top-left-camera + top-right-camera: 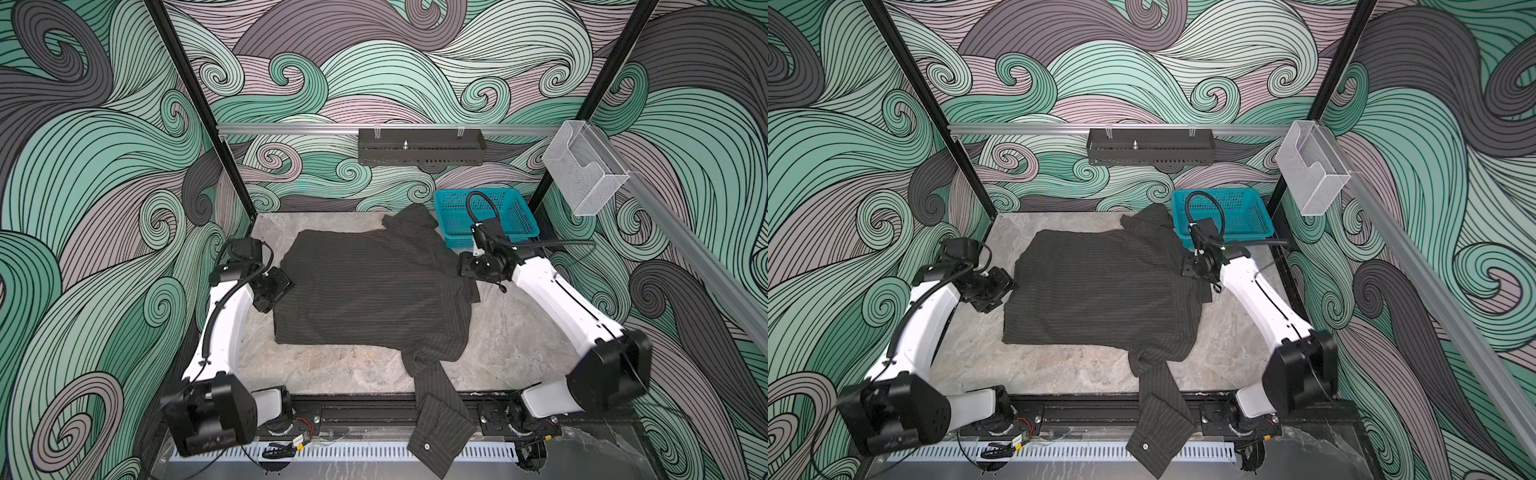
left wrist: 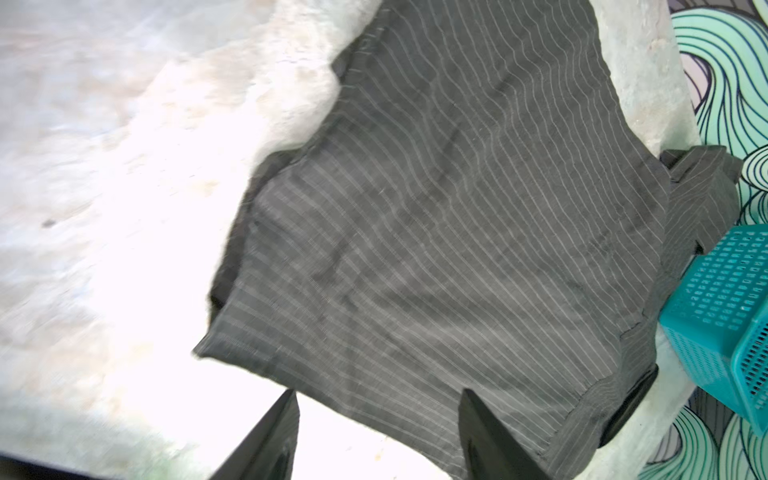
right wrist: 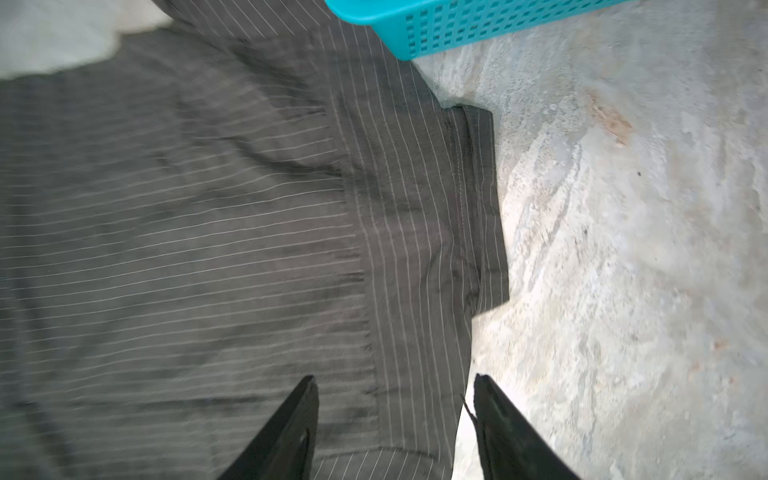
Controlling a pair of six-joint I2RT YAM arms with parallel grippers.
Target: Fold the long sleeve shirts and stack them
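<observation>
The tip of the shirt's near hem corner [image 1: 277, 340] [image 2: 206, 347] lies uncovered on bare marble, so my left gripper will next move down and back along the hem to that corner.
One long sleeve shirt [image 1: 374, 291] [image 1: 1100, 291], dark with thin pale pinstripes, lies spread flat in the middle of the marble table. A sleeve [image 1: 436, 399] trails over the table's front edge, and its buttoned cuff [image 1: 427, 446] rests on the rail below. My left gripper [image 1: 287, 286] [image 1: 1008, 286] [image 2: 380, 392] hovers open at the shirt's left edge [image 2: 457, 228], holding nothing. At the shirt's right edge [image 3: 208, 228], by the shoulder seam, my right gripper [image 1: 461, 269] [image 1: 1185, 270] [image 3: 395, 377] is open too, with cloth below its fingers but none pinched.
A teal mesh basket [image 1: 486, 216] [image 1: 1223, 212] [image 2: 723, 307] [image 3: 457, 25] stands at the back right, touching the shirt's far corner. On the back rail hangs a black tray [image 1: 419, 147]. A white mesh holder [image 1: 582, 170] is on the right rail.
</observation>
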